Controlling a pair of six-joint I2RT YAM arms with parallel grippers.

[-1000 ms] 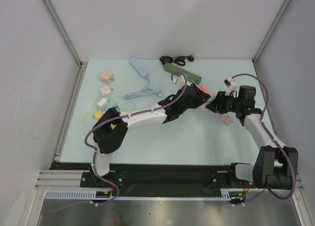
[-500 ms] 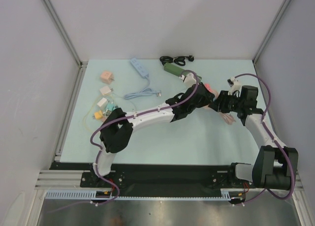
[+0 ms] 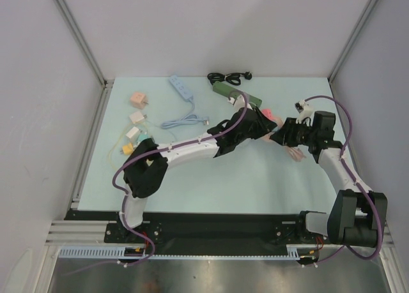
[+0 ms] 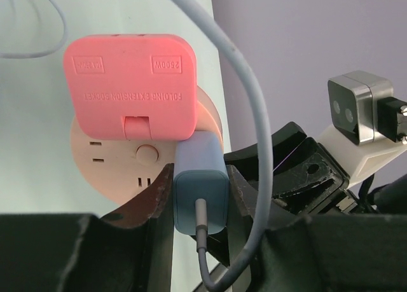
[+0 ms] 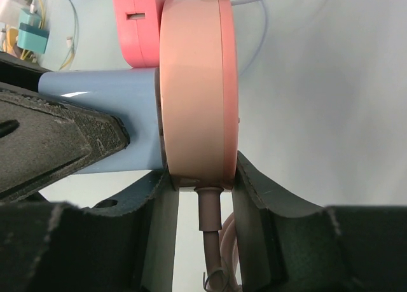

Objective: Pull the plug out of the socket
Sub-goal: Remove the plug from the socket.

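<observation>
My left gripper will next pull the plug to the left in the top view and down onto the small chargers, then let go of it, as my right gripper holds the socket [image 3: 271, 116].
A round pale-pink socket [image 5: 197, 88] with a pink square flap [image 4: 130, 85] is held off the table on edge, my right gripper [image 5: 203, 184] shut on its rim. Its pink cord [image 5: 210, 228] hangs down between the jaws. A light-blue plug [image 4: 199, 196] sits flush against the socket's face [image 4: 108, 158], and my left gripper [image 4: 199, 190] is shut on its sides. The plug's grey cable [image 4: 248, 114] loops up past the flap. In the top view both grippers meet at the socket [image 3: 271, 116], right of centre.
A green power strip [image 3: 238, 94] and a black cable [image 3: 229, 77] lie at the back. A pale-blue power strip [image 3: 181, 87] with its cable lies left of them. Small chargers [image 3: 136, 117] sit at the far left. Enclosure walls ring the table.
The left wrist shifted slightly to the right, then came back a little. Both grips look unchanged, and the plug still sits against the socket.
</observation>
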